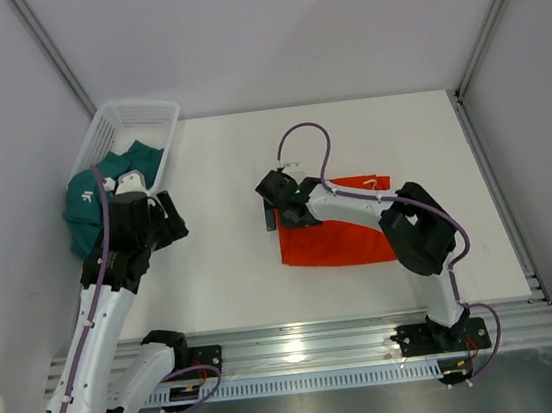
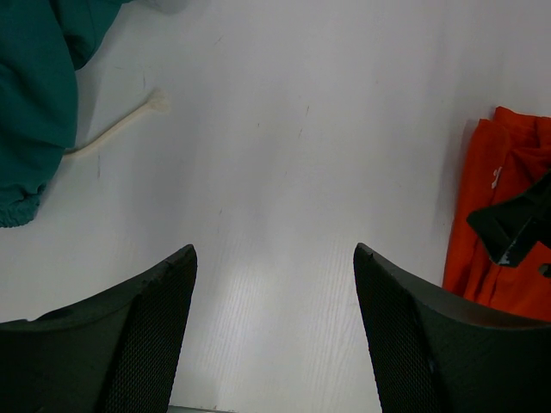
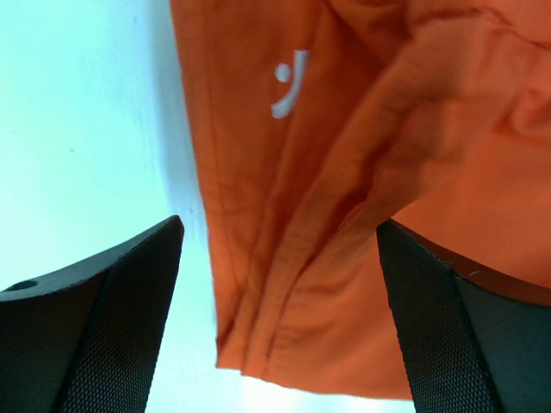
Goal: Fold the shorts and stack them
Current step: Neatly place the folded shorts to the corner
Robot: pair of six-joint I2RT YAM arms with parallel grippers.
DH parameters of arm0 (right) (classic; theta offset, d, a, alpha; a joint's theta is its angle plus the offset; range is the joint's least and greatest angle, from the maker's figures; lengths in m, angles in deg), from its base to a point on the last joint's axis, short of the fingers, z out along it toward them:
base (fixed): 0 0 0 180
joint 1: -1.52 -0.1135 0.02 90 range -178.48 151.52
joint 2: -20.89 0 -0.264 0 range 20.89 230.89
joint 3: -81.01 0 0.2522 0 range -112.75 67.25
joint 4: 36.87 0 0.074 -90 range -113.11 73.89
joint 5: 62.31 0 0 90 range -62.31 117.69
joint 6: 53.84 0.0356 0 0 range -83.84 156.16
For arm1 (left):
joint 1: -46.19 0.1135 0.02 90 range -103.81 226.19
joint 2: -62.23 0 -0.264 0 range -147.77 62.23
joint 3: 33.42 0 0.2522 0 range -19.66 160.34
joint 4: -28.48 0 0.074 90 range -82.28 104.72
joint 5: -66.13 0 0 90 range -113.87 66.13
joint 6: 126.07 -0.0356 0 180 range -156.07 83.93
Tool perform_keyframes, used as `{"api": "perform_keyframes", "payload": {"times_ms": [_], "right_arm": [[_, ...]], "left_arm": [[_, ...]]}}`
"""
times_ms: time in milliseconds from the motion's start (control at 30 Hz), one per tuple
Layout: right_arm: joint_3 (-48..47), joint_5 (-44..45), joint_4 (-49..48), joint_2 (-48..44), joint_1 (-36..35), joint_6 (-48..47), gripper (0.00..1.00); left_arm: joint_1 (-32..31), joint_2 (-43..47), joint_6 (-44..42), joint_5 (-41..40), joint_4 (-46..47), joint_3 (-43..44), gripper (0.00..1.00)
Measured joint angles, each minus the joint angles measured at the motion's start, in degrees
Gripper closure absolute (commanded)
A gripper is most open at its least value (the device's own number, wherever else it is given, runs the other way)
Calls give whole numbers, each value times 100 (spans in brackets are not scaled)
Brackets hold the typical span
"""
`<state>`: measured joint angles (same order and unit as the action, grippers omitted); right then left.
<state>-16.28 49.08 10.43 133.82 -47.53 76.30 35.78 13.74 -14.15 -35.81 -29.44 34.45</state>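
The right gripper goes down and to the right in the top view next, dragging the orange shorts along by their folded edge point(image 1: 281, 226) point(image 3: 284, 245), as its open fingers already straddle it.
The orange shorts point(image 1: 336, 241) lie flat at the table's middle in a roughly rectangular shape. My right gripper point(image 1: 275, 212) is open over their left edge. In the right wrist view its jaws point(image 3: 280, 224) stand wide apart, with the orange fabric point(image 3: 344, 172) and a small white logo point(image 3: 288, 82) under them, and hold nothing. The teal shorts point(image 1: 89, 204) hang out of the basket at the far left, and their white drawstring point(image 2: 116, 129) lies on the table. My left gripper point(image 1: 169, 225) is open and empty over bare table point(image 2: 275, 249), to the right of the teal shorts point(image 2: 34, 86).
A white mesh basket point(image 1: 139, 117) stands tilted at the back left against the side wall. Grey walls close in the white table on the left, right and back. A metal rail point(image 1: 304, 349) runs along the near edge. The orange shorts also show in the left wrist view point(image 2: 508, 172).
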Motion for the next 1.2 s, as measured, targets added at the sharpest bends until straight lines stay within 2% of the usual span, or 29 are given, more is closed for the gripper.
{"api": "perform_keyframes", "payload": {"times_ms": [167, 533, 800, 1000, 1100, 1200], "right_arm": [[-374, -127, -35, 455, 0, 2, 13], [-557, 166, 17, 828, -2, 15, 19], [1167, 234, -643, -302, 450, 177, 19], [2542, 422, -514, -1381, 789, 595, 19], [3075, 328, -472, -1873, 1060, 730, 24], [3541, 142, -492, -2363, 1541, 802, 35]], "left_arm": [[0, -4, -2, 17, 0, 0, 24], [0, -26, -4, 39, 9, -2, 24], [0, -26, -15, 133, 31, -2, 24], [0, -26, -57, 219, 37, -2, 24], [0, -24, -59, 260, 42, -2, 24], [0, -24, -63, 313, 50, -2, 24]]}}
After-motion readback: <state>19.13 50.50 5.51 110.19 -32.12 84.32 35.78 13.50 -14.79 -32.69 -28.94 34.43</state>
